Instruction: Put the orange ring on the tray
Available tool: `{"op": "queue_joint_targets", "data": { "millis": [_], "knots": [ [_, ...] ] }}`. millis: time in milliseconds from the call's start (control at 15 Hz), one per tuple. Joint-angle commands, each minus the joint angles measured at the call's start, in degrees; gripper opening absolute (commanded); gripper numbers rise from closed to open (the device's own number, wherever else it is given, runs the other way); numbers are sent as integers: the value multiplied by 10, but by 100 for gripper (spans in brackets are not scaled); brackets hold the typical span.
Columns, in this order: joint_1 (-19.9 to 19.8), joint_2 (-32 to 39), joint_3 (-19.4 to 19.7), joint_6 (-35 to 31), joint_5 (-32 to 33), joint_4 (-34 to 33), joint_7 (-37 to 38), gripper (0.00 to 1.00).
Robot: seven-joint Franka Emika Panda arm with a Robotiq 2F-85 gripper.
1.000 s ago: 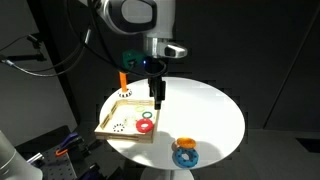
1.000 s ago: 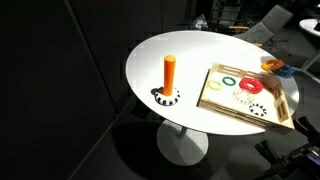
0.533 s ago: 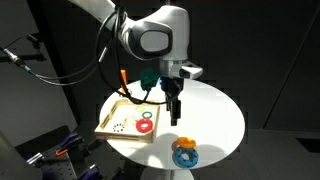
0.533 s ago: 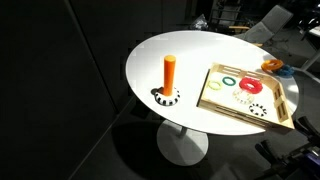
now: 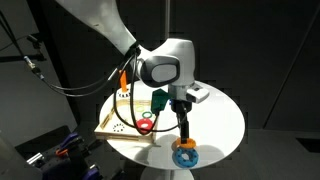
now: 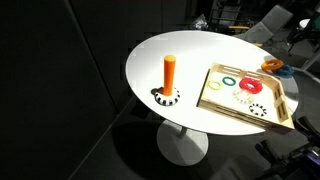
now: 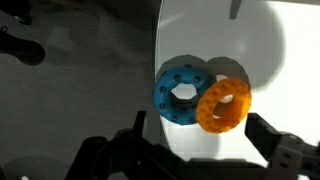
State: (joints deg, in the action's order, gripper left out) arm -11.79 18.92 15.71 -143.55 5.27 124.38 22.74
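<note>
My gripper will lower its open fingers astride the orange ring's overlapping rim (image 5: pixel 184 146) (image 7: pixel 206 106), which lies below the gripper, where the blue ring props the rim off the tabletop.
The orange ring (image 7: pixel 224 104) leans tilted against the blue ring (image 7: pixel 180 90) on the white table. Both show in both exterior views, the orange ring (image 5: pixel 185 143) on top of the blue ring (image 5: pixel 185 155) near the table's edge, and again the orange ring (image 6: pixel 272 65) beside the blue ring (image 6: pixel 284 71). My gripper (image 5: pixel 184 131) hangs just above them, apart from both. In the wrist view its jaws (image 7: pixel 200 142) are open and empty, with the orange ring ahead between the fingers. The light-wood tray (image 5: pixel 118 113) (image 6: pixel 224 101) lies beside them.
The tray holds a red ring (image 5: pixel 146 125) (image 6: pixel 251 88), a green ring (image 6: pixel 229 81) and white dotted pieces. An upright orange peg (image 6: pixel 170 72) (image 5: pixel 124 80) stands on a base beyond the tray. The round table (image 6: pixel 170 50) drops off close to the rings.
My arm has swung from above the tray's edge across to the two rings and come down towards them. The rings and tray have not moved.
</note>
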Motion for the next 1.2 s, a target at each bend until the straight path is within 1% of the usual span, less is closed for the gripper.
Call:
{"op": "queue_joint_targets", "data": {
  "millis": [0,333,533,867,1133],
  "knots": [
    [20,48,26,-27,18,-30,37,100],
    [46,105,57,-54,16,-53,62,100],
    [62,135,70,-55,11,-72,81,100],
    [86,164,81,-49,7,-94,100,100],
    [98,169,82,-48,6,-97,107,100]
  ]
}}
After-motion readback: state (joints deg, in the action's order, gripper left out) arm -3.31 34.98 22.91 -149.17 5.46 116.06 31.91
